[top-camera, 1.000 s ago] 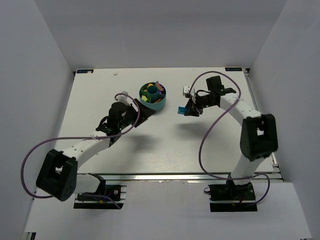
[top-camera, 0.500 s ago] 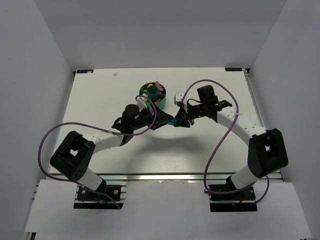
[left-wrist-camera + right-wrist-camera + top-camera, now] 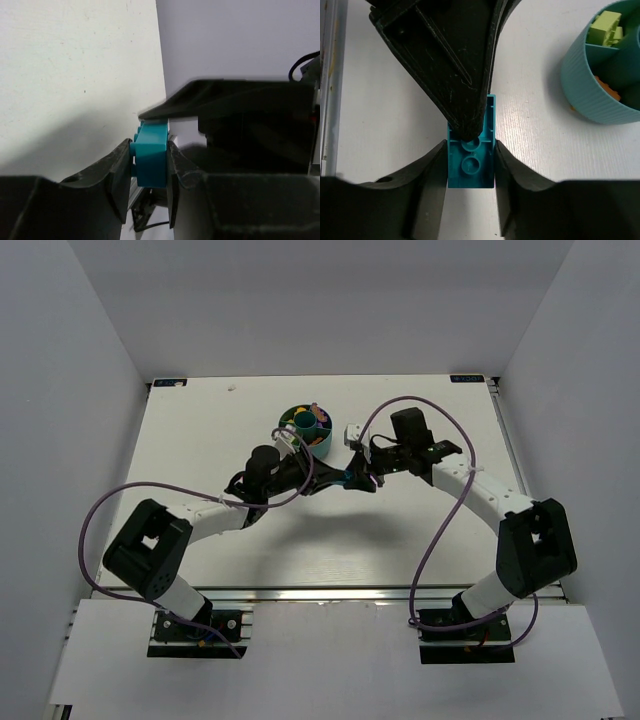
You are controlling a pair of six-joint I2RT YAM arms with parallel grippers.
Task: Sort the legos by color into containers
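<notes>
I will move the teal-blue lego outward with my left gripper, over the bowl's center cup (image 3: 305, 422), and let it go there. The sections of the bowl around it have other colors.
A teal-blue lego (image 3: 347, 480) hangs well above the table, right of the round teal divided bowl (image 3: 319, 448). My left gripper (image 3: 341, 481) is shut on it: in the left wrist view both fingers press the lego (image 3: 151, 161) at its sides. My right gripper (image 3: 355, 479) comes from the opposite side. Its fingers lie against both long sides of the lego (image 3: 471, 162), whose hollow underside faces that camera. A left finger (image 3: 455, 65) covers the lego's far end. Lime green legos (image 3: 605, 27) and an orange one (image 3: 610, 92) lie in the bowl's compartments.
The bowl's ribbed wall (image 3: 595, 95) stands close beyond the two grippers, to their left. A purple cable (image 3: 440, 530) loops from the right arm, another (image 3: 105, 510) from the left. Grey walls enclose the table on three sides.
The right gripper carried the teal-blue lego left toward the bowl. The left arm swung right to meet it and closed its fingers on the lego.
</notes>
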